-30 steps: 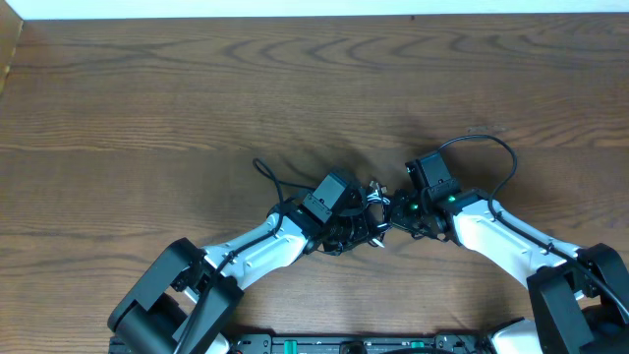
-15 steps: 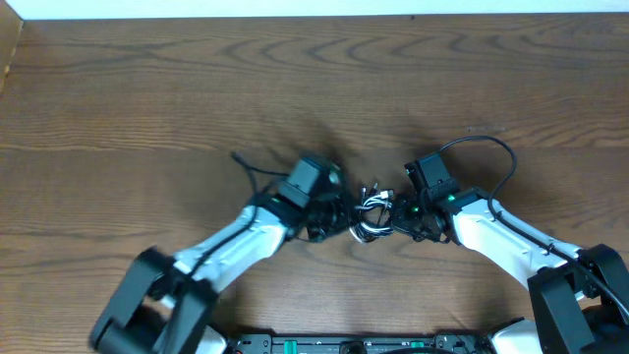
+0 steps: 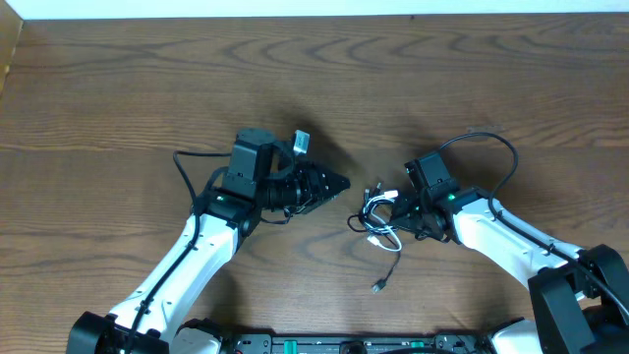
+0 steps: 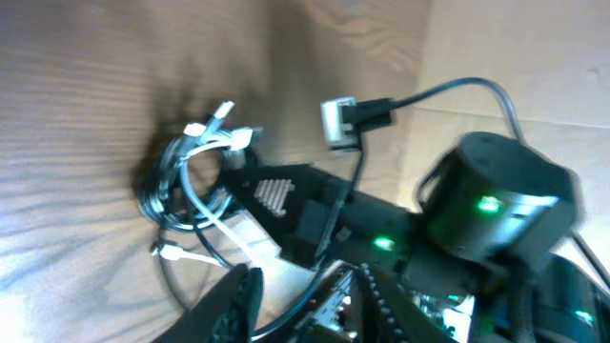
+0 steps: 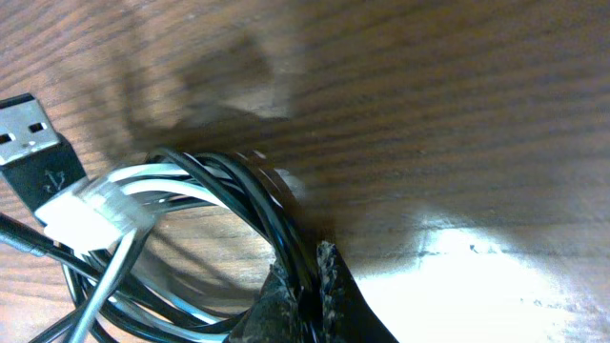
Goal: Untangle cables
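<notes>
The coil goes up in my right gripper next, then should be released in the air just outward, to drop onto the bare tabletop (image 3: 377,172). Black and white pieces of cable are wound together, hence this move.
The cables (image 3: 378,211) lie as a small black-and-white coil on the wooden table, also seen in the left wrist view (image 4: 191,181). My right gripper (image 3: 400,208) is shut on the coil's black strands (image 5: 276,214), its tips (image 5: 310,276) pinching them. A black USB plug (image 5: 29,129) and white strands (image 5: 95,205) sit at the coil's left. One black end (image 3: 378,285) trails toward the front edge. My left gripper (image 3: 339,184) hangs left of the coil, apart from it, open (image 4: 307,286). A thin black cord with a silver plug (image 4: 341,121) runs loosely between its fingers.
The right arm's thick black cable loops behind its wrist (image 3: 496,147). The left arm's own cable bends out at its left (image 3: 182,162). A pale edge runs along the table's back (image 3: 295,8). The right wrist camera housing with a green light fills the left wrist view's right side (image 4: 496,205).
The left arm has pulled back to the left, away from the coil, and its jaws have opened. The coil stayed with the right gripper, and a white end now trails toward the front.
</notes>
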Available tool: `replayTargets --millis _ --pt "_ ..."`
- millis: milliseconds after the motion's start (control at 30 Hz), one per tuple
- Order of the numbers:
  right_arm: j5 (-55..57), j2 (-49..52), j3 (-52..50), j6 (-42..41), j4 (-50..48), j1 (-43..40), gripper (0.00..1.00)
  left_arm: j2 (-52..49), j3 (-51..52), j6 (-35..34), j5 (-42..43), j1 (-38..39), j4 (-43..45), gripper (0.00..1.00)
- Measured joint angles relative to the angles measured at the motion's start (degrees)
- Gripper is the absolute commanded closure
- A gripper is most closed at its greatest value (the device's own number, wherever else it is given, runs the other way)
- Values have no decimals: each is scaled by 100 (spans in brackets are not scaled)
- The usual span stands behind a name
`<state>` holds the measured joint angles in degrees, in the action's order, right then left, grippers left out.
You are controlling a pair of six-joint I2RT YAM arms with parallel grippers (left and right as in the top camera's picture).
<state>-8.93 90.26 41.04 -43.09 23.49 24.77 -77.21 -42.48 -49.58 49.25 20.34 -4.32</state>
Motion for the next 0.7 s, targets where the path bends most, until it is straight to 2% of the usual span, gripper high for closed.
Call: replayTargets --millis 167,333,533,700 --pt "-83 2 -31 431 -186 0 99 -4 2 380 -603 0 -866 63" --pt "-933 20 -68 1259 -1191 0 99 -4 4 887 -1429 2 -1648 62" --pt "-1991 24 -70 1578 -1980 0 99 -4 4 1217 -2378 0 -1993 62" --pt "-2594 24 -70 1661 -2186 0 99 -4 4 1259 -2636 0 -1978 62"
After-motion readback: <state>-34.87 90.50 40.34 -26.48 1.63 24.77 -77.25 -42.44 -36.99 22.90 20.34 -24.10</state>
